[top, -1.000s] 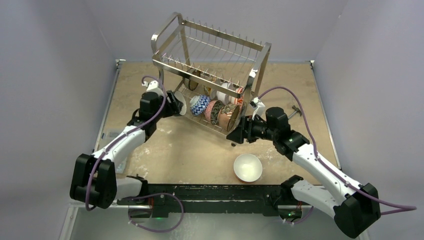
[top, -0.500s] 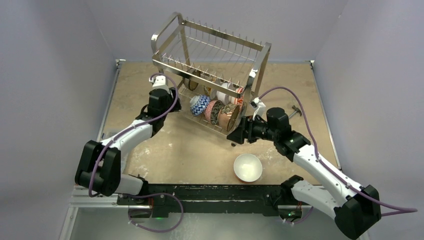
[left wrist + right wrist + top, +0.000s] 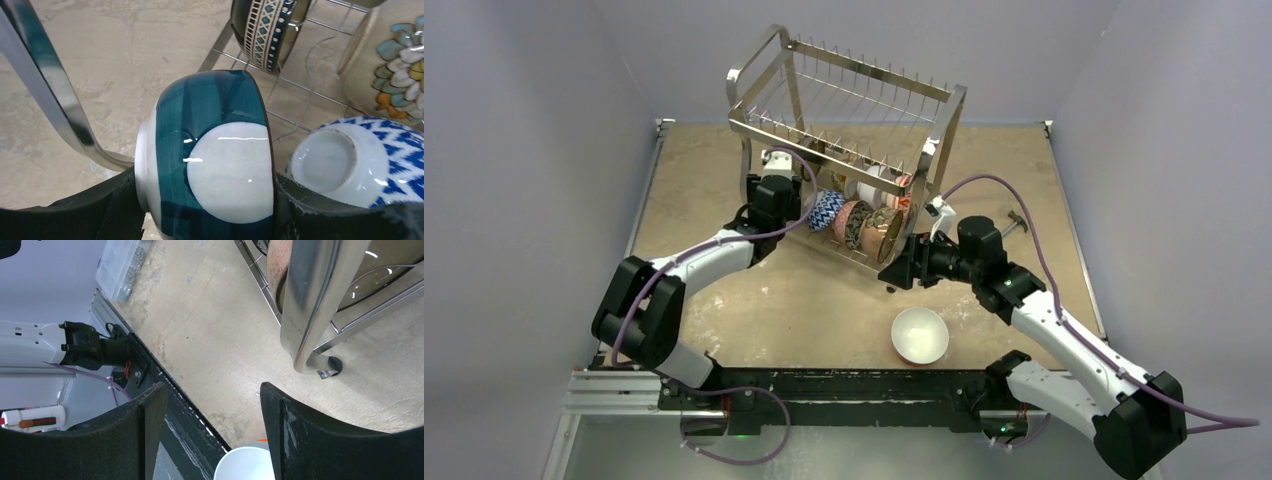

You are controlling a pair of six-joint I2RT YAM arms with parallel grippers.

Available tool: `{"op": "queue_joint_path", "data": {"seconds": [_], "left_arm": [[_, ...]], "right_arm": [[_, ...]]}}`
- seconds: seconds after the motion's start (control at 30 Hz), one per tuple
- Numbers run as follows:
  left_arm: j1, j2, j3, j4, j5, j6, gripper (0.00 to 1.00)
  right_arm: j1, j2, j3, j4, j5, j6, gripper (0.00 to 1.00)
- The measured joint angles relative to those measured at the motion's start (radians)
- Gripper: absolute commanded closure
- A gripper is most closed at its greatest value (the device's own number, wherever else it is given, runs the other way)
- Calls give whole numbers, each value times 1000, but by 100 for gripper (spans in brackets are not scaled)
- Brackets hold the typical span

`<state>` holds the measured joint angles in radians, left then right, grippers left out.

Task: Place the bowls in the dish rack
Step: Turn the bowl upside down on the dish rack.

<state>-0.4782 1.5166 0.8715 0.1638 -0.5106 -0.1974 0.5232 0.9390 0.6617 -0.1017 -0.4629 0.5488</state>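
The end wires of the dish rack's lower shelf are empty. My left gripper should next move down toward the blue-and-white bowl (image 3: pixel 350 160) and then release the teal-and-white bowl on those wires.
The chrome two-tier dish rack (image 3: pixel 854 110) stands at the back middle of the table. Its lower tier holds several bowls on edge, among them a blue-and-white one (image 3: pixel 825 210) and a copper-brown one (image 3: pixel 882 235). My left gripper (image 3: pixel 792 197) is at the rack's left end, shut on a teal-and-white bowl (image 3: pixel 215 165) held on edge beside the blue-and-white bowl (image 3: pixel 350 160). My right gripper (image 3: pixel 902 272) is open and empty, low by the rack's front right leg (image 3: pixel 310 305). A white bowl (image 3: pixel 920 334) sits upright on the table below it.
A band-patterned bowl (image 3: pixel 265 30) and a tan floral bowl (image 3: pixel 395 70) stand in the rack behind. The rack's curved tube (image 3: pixel 45 85) passes left of the held bowl. A clear box of screws (image 3: pixel 122 265) lies at the table's left edge. A black rail (image 3: pixel 844 385) runs along the front.
My left arm has swung right with the teal-and-white bowl, from left of the rack to its left end at the lower tier. My right arm has not moved.
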Motion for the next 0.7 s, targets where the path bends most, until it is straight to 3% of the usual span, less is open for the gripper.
{"op": "queue_joint_path", "data": {"seconds": [0.3,0.7], "left_arm": [[-5,71,46,30,-127,116,100],[-36,209,121,32,-110,282,100]], "right_arm": [[0,-32,-15,1,0,0,29],[0,-34,-18,-6,0,0,29]]}}
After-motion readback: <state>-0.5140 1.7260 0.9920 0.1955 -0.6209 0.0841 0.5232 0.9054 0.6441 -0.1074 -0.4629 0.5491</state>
